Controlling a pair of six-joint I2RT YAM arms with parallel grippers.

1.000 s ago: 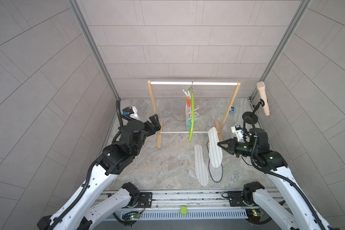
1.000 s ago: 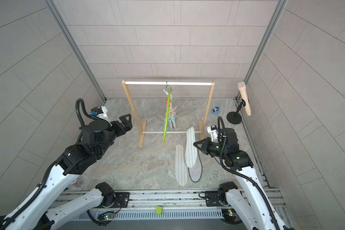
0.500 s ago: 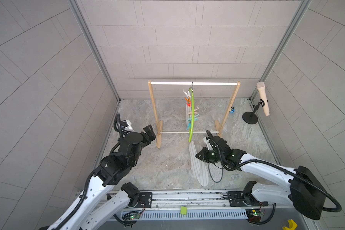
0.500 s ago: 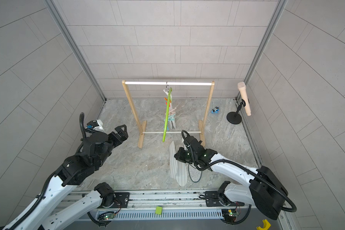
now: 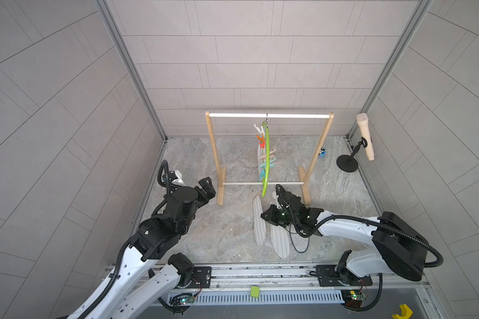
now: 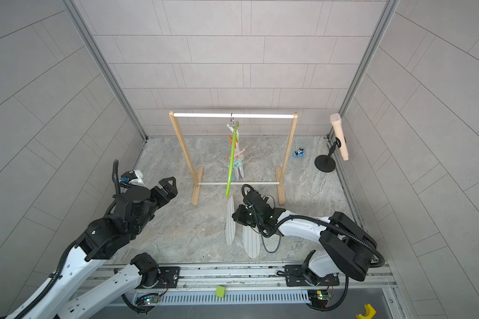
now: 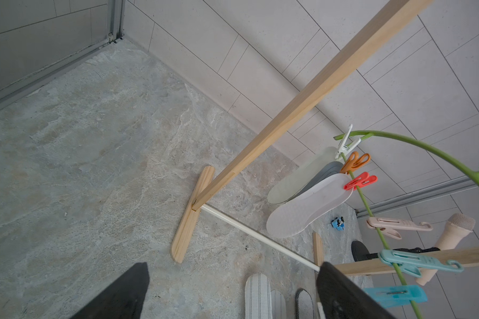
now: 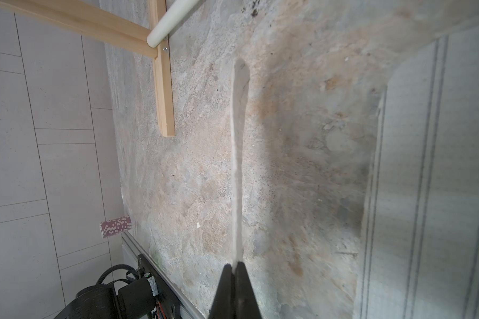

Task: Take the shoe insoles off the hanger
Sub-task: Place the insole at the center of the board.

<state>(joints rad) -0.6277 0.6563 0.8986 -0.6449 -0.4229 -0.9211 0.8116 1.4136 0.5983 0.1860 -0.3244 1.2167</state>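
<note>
The floor beside the flat striped insole is bare, so my right gripper will move down and slightly back to let go of the grey-striped insole there.
The lime-green hanger hangs from the rack's top rod. Three shoe insoles are still clipped to it: pale mint, grey and white dotted. My right gripper is shut on a grey-striped insole, held on its edge low over the floor. Just to the right of it, a second striped insole lies flat, and a black-edged grey one lies beside that. My left gripper stands open and empty, left of the rack's left foot, in both top views.
The wooden rack with white rods stands mid-floor. A microphone on a black stand and a small blue toy sit at the back right. A pink chip stack stands by the left wall.
My right arm has swung from the right side leftward and down, carrying the striped insole to beside the one lying flat. The left arm has sunk and drawn back a little, still open.
</note>
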